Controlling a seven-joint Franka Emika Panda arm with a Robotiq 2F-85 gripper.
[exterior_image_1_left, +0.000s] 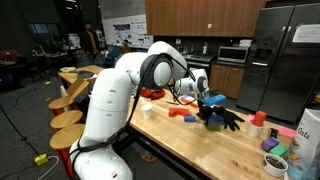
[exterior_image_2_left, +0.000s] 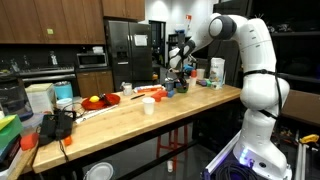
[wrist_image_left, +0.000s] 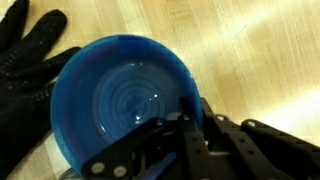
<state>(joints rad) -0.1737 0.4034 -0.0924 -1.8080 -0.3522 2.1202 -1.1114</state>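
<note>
The bowl's rim is held between my fingers, so next my gripper will lift the bowl well clear of the tabletop and carry it to my left.
A blue bowl (wrist_image_left: 125, 95) fills the wrist view and rests over the wooden table (wrist_image_left: 260, 50). My gripper (wrist_image_left: 192, 112) is shut on the bowl's rim at its right side, one finger inside and one outside. A black glove (wrist_image_left: 25, 60) lies against the bowl's left side. In an exterior view the gripper (exterior_image_1_left: 207, 96) holds the bowl (exterior_image_1_left: 215, 101) beside the glove (exterior_image_1_left: 229, 119). In an exterior view the gripper (exterior_image_2_left: 177, 70) is at the far end of the table, and the bowl is small but visible in it.
Red blocks (exterior_image_1_left: 178, 114) lie near the glove. A white cup with a red block in it, small green and purple items (exterior_image_1_left: 275, 156) and a white bag (exterior_image_1_left: 309, 136) stand at one table end. A white cup (exterior_image_2_left: 148, 105) and a red plate (exterior_image_2_left: 150, 91) with yellow fruit sit mid-table.
</note>
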